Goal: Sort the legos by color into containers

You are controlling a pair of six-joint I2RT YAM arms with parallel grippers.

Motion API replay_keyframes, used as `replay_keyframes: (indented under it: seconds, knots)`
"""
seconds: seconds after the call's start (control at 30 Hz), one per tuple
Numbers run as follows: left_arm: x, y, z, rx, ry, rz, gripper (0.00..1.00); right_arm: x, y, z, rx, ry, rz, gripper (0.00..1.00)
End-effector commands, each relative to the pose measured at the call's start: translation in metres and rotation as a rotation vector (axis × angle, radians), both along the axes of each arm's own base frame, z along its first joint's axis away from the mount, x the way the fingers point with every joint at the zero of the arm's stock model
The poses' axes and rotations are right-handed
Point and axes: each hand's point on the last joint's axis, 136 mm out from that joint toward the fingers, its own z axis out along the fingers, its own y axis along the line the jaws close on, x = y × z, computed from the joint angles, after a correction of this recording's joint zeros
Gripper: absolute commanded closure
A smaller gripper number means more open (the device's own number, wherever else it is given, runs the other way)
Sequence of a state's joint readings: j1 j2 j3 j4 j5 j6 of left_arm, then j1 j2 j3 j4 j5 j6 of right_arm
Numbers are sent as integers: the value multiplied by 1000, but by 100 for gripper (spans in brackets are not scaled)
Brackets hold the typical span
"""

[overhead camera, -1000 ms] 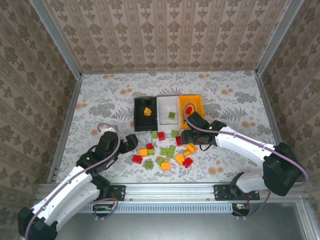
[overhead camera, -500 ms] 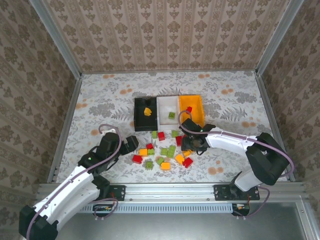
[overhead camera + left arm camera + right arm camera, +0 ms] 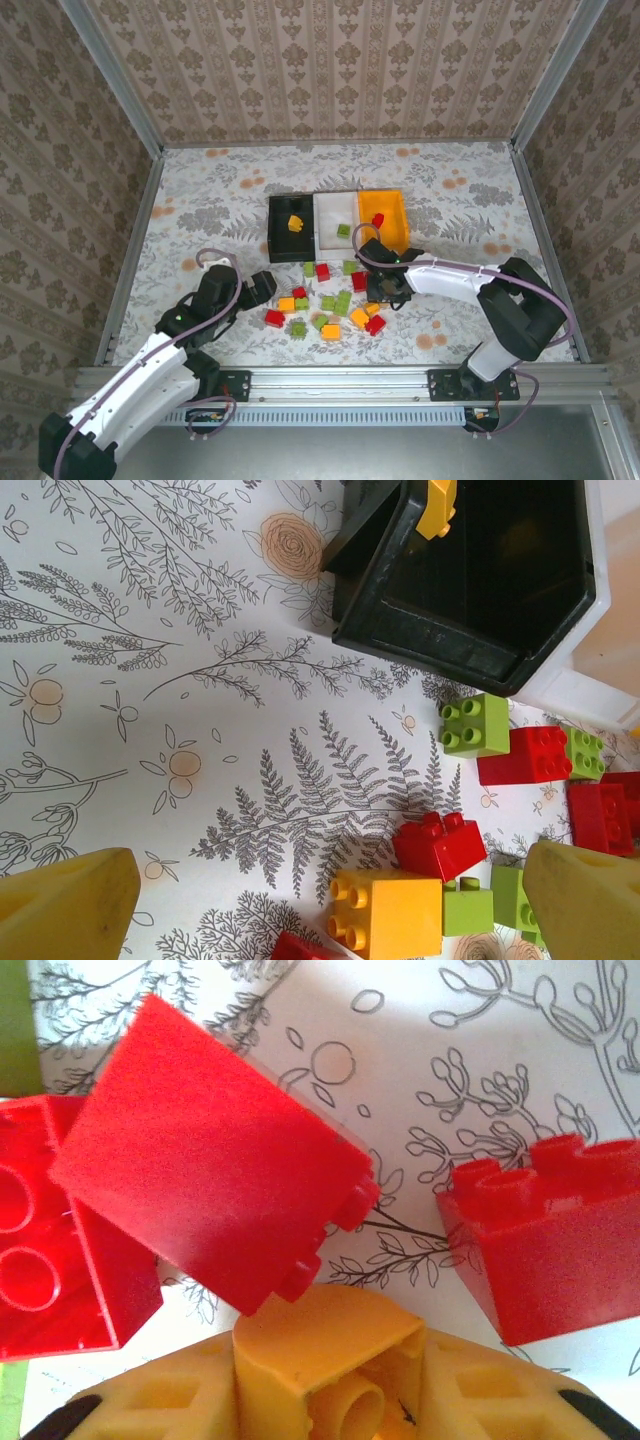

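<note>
The right gripper rises next, carries the orange-yellow lego outward past the white bin and releases it in the black bin [image 3: 273, 232], which holds a yellow brick.
Red, orange-yellow and lime green legos [image 3: 335, 300] lie scattered on the table just in front of the containers. The black bin [image 3: 273, 232] holds a yellow brick [image 3: 295, 222], the white bin [image 3: 322, 232] a green one, and the orange bin [image 3: 396, 228] a red one. At the pile's right side, my right gripper [image 3: 385, 288] is down and shut on an orange-yellow lego [image 3: 330, 1355], with red bricks [image 3: 215, 1200] lying close around it. At the pile's left edge my left gripper [image 3: 262, 287] hangs open and empty above the table, and an orange brick [image 3: 390, 912] and a red brick [image 3: 440, 845] lie on the table just ahead of its fingers [image 3: 65, 905].
The black bin's wall [image 3: 385, 575] stands close ahead of my left gripper, with the white bin [image 3: 610, 655] beside it. A green brick [image 3: 474, 724] and a red brick [image 3: 528, 755] lie just in front of the bins. Bare flowered tabletop [image 3: 200, 215] stretches to the left, inside patterned walls.
My right gripper has come down onto the right side of the pile and closed on an orange-yellow brick. The left arm has barely moved and stays open.
</note>
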State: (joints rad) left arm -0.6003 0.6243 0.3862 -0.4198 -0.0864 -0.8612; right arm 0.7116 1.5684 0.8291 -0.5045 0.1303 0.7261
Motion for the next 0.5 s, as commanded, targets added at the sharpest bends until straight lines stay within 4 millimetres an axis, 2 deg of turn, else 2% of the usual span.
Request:
replay_keyframes:
  seconds: [0.0,0.1,0.2,0.27,0.37,0.47]
  knots:
    - [-2,3,-3,-4,15,11,0,4,1,22,22,-51,20,67]
    - [-2,3,-3,-7,15,11,0,5,5,47,46,-90,53,71]
    - [-1,2,-1,-10,12,11,0,13,22,79,103,-148,98,71]
    - [-2,3,-1,-11,13,10,0,23,45,105,158,-193,145,72]
    - [-4,5,-1,-6,18,14,0,40,89,131,203,-232,230,71]
    - [-7,8,-1,-2,26,20,0,64,134,141,242,-254,281,71]
